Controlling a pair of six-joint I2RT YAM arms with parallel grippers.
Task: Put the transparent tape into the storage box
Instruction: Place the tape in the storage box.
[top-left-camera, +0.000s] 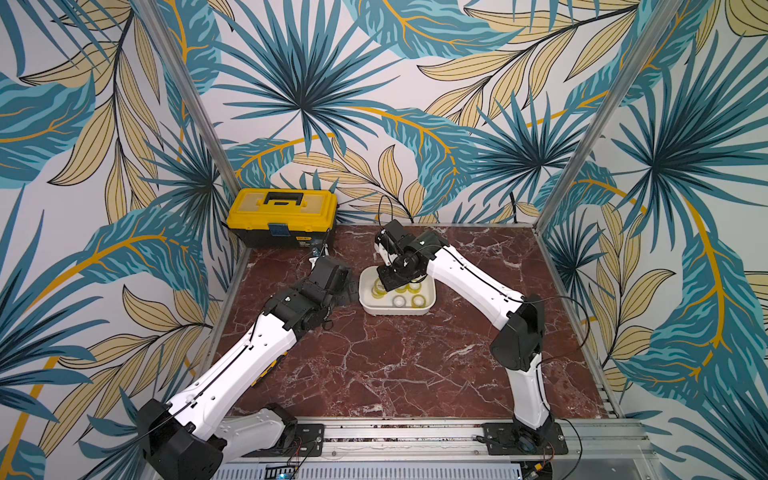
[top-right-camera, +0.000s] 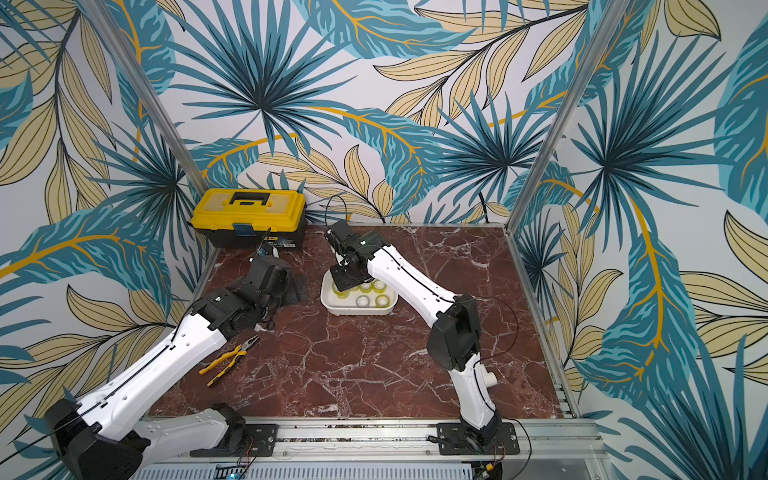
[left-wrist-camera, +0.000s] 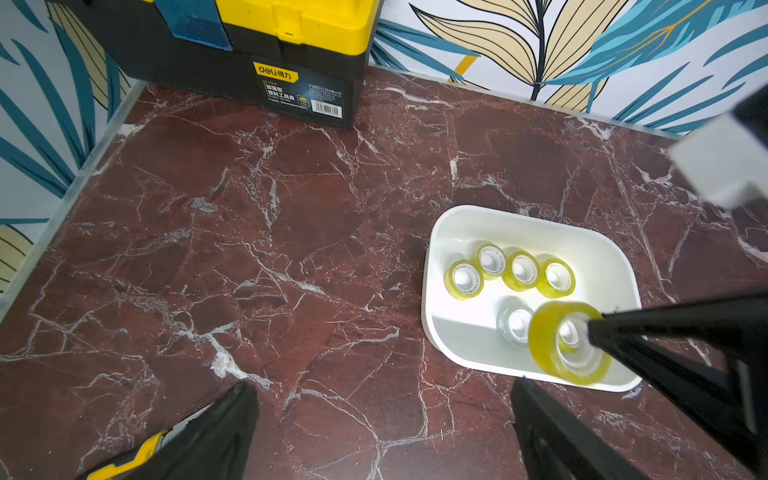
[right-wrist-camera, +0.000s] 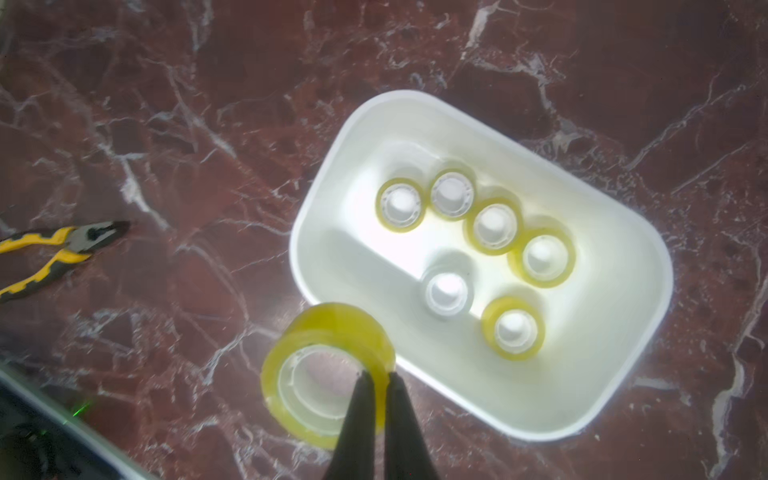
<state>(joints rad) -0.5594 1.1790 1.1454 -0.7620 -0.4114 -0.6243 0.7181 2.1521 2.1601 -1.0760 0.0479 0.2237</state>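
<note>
My right gripper will move down into the box and let go of the yellow roll on the box's bare bottom (top-left-camera: 383, 304) (right-wrist-camera: 379, 270) beside the greyer roll, because that spot is below it.
The storage box (top-left-camera: 428, 308) is a shallow white tub in the middle of the marble table, seen in both top views (top-right-camera: 331, 305). Several transparent tape rolls (right-wrist-camera: 494, 226) stand inside it, yellowish with pale cores, one of them greyer (right-wrist-camera: 448, 293). My right gripper (right-wrist-camera: 376, 376) is shut on the wall of one more yellow roll (right-wrist-camera: 332, 320), one finger inside its core. That roll (left-wrist-camera: 544, 332) hangs above the box's left end. My left gripper (left-wrist-camera: 382, 386) is open and empty over bare table, left of the box (left-wrist-camera: 436, 232).
A yellow-and-black toolbox (top-left-camera: 282, 216) stands at the back left against the wall. Yellow-handled pliers (top-right-camera: 228, 359) lie on the table beside my left arm. A white pipe fitting (top-right-camera: 491, 380) shows behind my right arm's lower link.
</note>
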